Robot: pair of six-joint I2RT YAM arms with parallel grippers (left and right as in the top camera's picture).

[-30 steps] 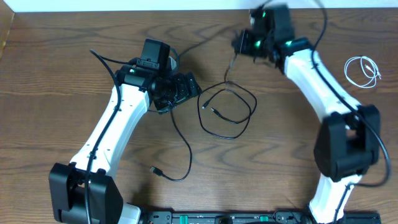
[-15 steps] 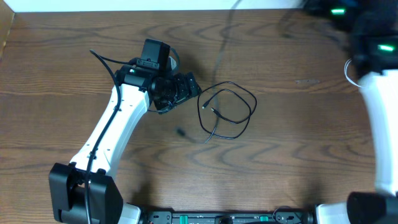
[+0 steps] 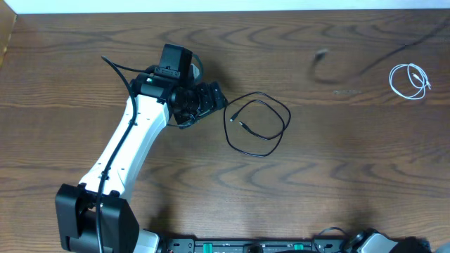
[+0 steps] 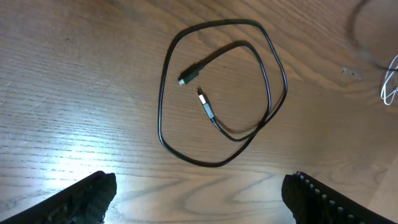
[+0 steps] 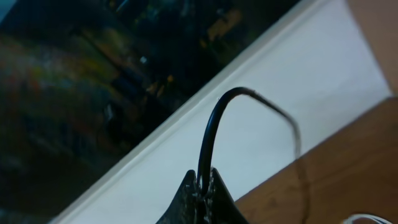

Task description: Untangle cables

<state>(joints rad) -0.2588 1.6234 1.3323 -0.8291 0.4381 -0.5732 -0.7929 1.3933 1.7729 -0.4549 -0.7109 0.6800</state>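
My right gripper is to tip down next and lower partway toward the tabletop beside the white cable, then release the second cable from well above the table, so that it drops across the white coil.
A black cable [image 3: 256,125] lies coiled in a loop on the wood table, both plug ends inside the loop; it fills the left wrist view [image 4: 217,93]. My left gripper [image 3: 211,98] is open and empty just left of the coil, its fingers wide apart [image 4: 199,199]. My right gripper [image 5: 204,183] is shut on a second black cable [image 5: 214,118], which arcs up from the jaws. That cable shows in the overhead view only as a blurred streak [image 3: 320,57] at upper right. A white cable [image 3: 410,79] lies coiled at the far right.
The right arm is almost out of the overhead view; only its base [image 3: 373,242] shows at the bottom edge. A white wall strip [image 3: 211,5] runs along the table's far edge. The white cable also shows at the right edge of the left wrist view [image 4: 392,81].
My right arm has swung up and right, out of the overhead view, pulling the long black cable away from the coil and toward the table's far edge. The left arm and coil have not moved.
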